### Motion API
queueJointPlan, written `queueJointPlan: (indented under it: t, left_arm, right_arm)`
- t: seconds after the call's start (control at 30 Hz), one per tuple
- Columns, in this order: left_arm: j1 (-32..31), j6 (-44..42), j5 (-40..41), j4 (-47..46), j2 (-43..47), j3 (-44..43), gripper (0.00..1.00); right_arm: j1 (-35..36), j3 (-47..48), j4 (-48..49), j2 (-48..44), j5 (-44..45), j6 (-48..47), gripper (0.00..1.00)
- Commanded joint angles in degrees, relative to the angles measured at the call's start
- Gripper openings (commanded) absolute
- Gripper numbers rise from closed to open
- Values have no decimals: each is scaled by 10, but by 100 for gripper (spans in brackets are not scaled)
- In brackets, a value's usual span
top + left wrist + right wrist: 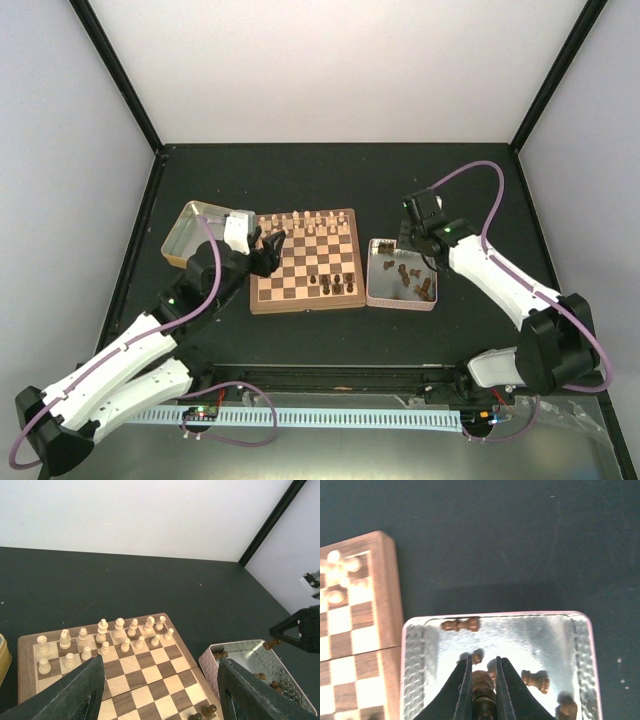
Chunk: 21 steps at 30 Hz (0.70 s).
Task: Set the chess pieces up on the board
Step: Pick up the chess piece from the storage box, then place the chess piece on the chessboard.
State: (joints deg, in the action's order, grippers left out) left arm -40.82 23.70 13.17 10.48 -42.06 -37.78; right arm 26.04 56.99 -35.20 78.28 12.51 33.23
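Next, my right gripper swings back across the board [262,298] and down. It releases on an empty dark square there, since the near row is bare toward the gold tin.
The board [262,298] lies mid-table, with cream pieces [305,222] on its far rows and a few dark chess pieces [335,283] near its right front corner. More dark pieces lie loose in the pink-rimmed silver tin [372,295] to its right. My right gripper [483,662] hangs over that tin [415,650], shut on a dark chess piece [484,682] between its fingers. My left gripper [160,690] is open over the board's [25,645] left half, holding nothing. Two dark pieces [202,713] show near its right finger.
An open gold tin [190,232] sits at the board's left, partly under the left arm. Loose dark pieces [461,625] lie on their sides in the silver tin. White walls enclose the dark table on three sides.
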Motion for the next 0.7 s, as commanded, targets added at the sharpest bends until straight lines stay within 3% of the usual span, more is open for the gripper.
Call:
queueJointPlan:
  t: [0.0,0.23,0.33,0.5,0.67]
  left_arm:
    - [4,15,42,12,23,-17,64]
    - [5,11,76,49,72,-23,65]
    - [5,4,92,67,107,-26,65]
    - [5,-3,121,98,156,-28,67]
    - [5,-5,139,133,196,-30,68]
  right_arm:
    - [25,33,-27,-13,-77,-7,4]
    - [90,45,54,6,-303,25,4]
    - [126,61,84,24,-340,42,4]
    - [187,112,83,75,-323,48,4]
    - [242,170,51,139,-222,40,5]
